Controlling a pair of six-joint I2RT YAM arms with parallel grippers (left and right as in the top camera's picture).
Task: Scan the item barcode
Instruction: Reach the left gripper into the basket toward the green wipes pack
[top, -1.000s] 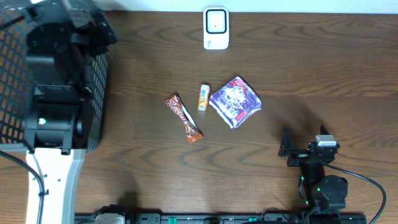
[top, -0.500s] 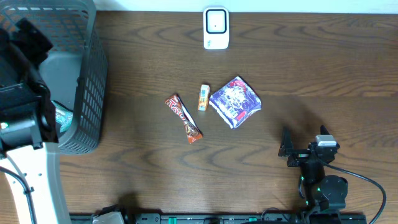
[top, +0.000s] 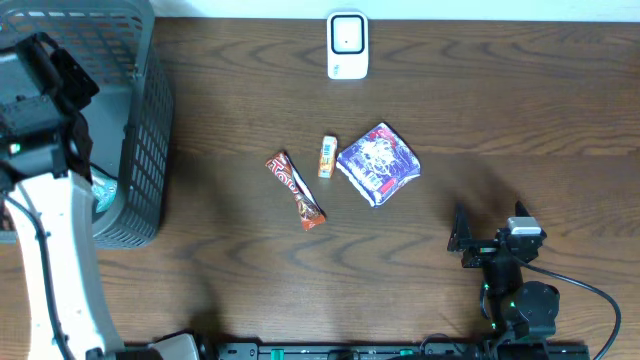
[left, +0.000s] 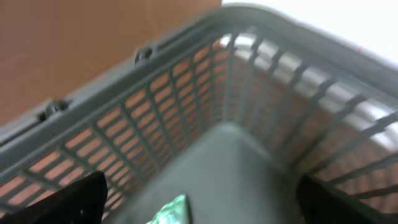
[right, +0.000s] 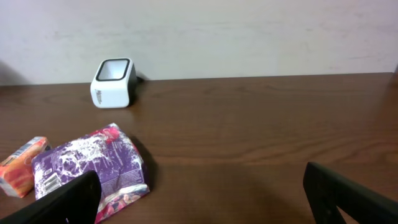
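Note:
The green packet (left: 171, 213) lies below the robot's left gripper and nearer the robot's base, so the gripper will next move down into the basket (left: 186, 74) and back to close on the packet.
The white barcode scanner (top: 347, 45) stands at the table's far edge, also visible in the right wrist view (right: 112, 82). Three items lie mid-table: a purple packet (top: 378, 163) (right: 93, 163), a small orange packet (top: 327, 157) (right: 22, 165) and a red-brown candy bar (top: 296, 190). My left gripper (left: 202, 198) hangs open above the inside of the grey basket (left: 186, 74), over a green packet (left: 169, 210). Near the front right, my right gripper (right: 205, 199) (top: 462, 242) rests open and empty, to the right of the purple packet.
The grey mesh basket (top: 140, 120) fills the table's left end, with the left arm (top: 55, 200) across its left side. Bare wood lies between the items and the right gripper.
The left arm has swung leftward off the middle of the basket, uncovering its inside. The right arm and the table items have not moved.

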